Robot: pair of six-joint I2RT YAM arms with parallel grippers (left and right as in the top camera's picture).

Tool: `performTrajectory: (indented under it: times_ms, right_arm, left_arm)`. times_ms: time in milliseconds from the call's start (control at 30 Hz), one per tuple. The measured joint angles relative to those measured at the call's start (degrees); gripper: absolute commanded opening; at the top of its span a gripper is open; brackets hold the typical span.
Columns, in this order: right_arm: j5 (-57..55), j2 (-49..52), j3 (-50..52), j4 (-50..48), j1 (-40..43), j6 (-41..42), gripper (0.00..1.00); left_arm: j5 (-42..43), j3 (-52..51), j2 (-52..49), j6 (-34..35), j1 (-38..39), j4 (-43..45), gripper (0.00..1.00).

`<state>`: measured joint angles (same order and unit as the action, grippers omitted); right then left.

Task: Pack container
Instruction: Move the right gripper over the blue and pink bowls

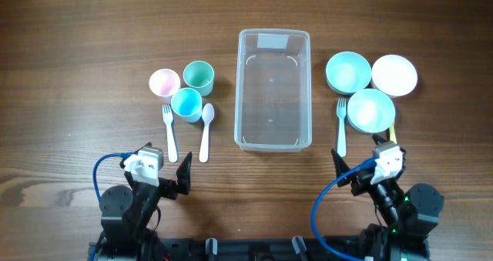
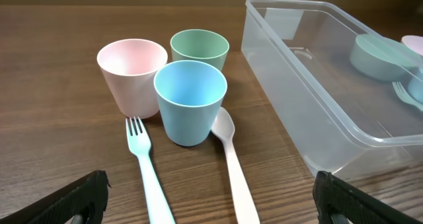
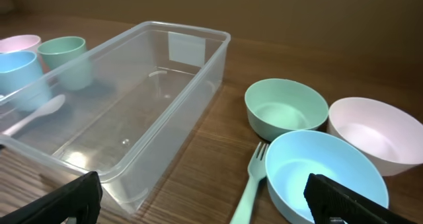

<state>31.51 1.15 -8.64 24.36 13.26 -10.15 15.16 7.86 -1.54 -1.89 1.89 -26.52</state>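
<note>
The blue bowl has other bowls crowding its far side, so my right gripper next needs to lift outward, then tilt down and lower onto the blue bowl's rim by the yellowish utensil (image 1: pixel 389 125) (image 3: pixel 384 199).
The clear plastic container (image 1: pixel 273 92) stands empty in the middle of the table; it also shows in the left wrist view (image 2: pixel 317 72) and the right wrist view (image 3: pixel 125 112). Left of it stand a pink cup (image 1: pixel 164 82), a green cup (image 1: pixel 198 76) and a blue cup (image 1: pixel 186 104), with a fork (image 1: pixel 169 132) and a spoon (image 1: pixel 206 130) in front. Right of it sit a green bowl (image 1: pixel 347 71), a pale pink bowl (image 1: pixel 394 75) and a blue bowl (image 1: pixel 370 110), with a green fork (image 1: pixel 341 127). My left gripper (image 2: pixel 211 201) is open and empty, near the front edge. My right gripper (image 3: pixel 205 201) is open and empty.
A yellowish utensil (image 1: pixel 392 129) peeks out beside the blue bowl. Blue cables loop beside both arm bases at the table's front edge.
</note>
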Motion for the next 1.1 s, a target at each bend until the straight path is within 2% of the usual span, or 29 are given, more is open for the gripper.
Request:
performTrajectory:
  times_ms: [100, 133, 167, 233, 300, 400, 500, 633, 767, 833, 900, 1100]
  right_arm:
    - [2.1, 0.0, 0.0, -3.0, 0.0, 3.3, 1.0]
    - [2.9, 0.0, 0.0, -3.0, 0.0, 5.0, 1.0]
    - [4.8, 0.1, 0.0, -3.0, 0.0, 7.6, 1.0]
    - [6.5, 1.3, -1.4, -2.6, 0.0, 9.1, 1.0]
    - [7.4, 5.9, -6.3, -2.4, 0.0, 10.2, 1.0]
    - [7.3, 17.5, -18.3, -1.7, 0.0, 11.0, 1.0]
    - [5.9, 28.1, -27.9, -1.2, -0.1, 11.2, 1.0]
    - [4.9, 46.9, -42.2, 4.3, -0.1, 9.9, 1.0]
    - [-1.4, 71.2, -62.1, 21.2, -0.1, 6.4, 1.0]
    - [-3.7, 78.8, -67.9, 24.0, -0.1, 5.8, 1.0]
    - [-5.3, 82.4, -68.8, 25.2, -0.1, 5.9, 1.0]
    - [-25.3, 93.0, -69.0, 28.0, 2.2, 16.8, 1.0]
  left_arm:
    - [2.2, 0.0, 0.0, 1.1, 0.0, 0.5, 1.0]
    - [2.4, 0.0, 0.0, 3.2, 0.0, 0.5, 1.0]
    - [2.8, 0.0, 0.0, 8.8, 0.0, 0.5, 1.0]
    - [3.0, 1.0, -0.4, 12.4, 0.0, -0.6, 1.0]
    - [2.8, 7.6, -3.4, 15.4, 0.0, -1.3, 1.0]
    - [1.2, 22.0, -12.1, 17.4, 0.0, -4.7, 1.0]
    - [0.0, 35.0, -25.0, 17.7, 0.0, -10.1, 1.0]
    - [-2.5, 53.2, -44.3, 14.3, 0.0, -19.5, 1.0]
    - [-6.9, 59.0, -54.8, 12.2, -0.3, -20.3, 1.0]
    - [-8.6, 59.2, -58.4, 11.9, -2.4, -20.9, 1.0]
    - [-9.3, 59.3, -60.2, 11.7, -3.8, -21.5, 1.0]
    - [-9.6, 59.4, -64.1, 11.6, -4.3, -23.3, 1.0]
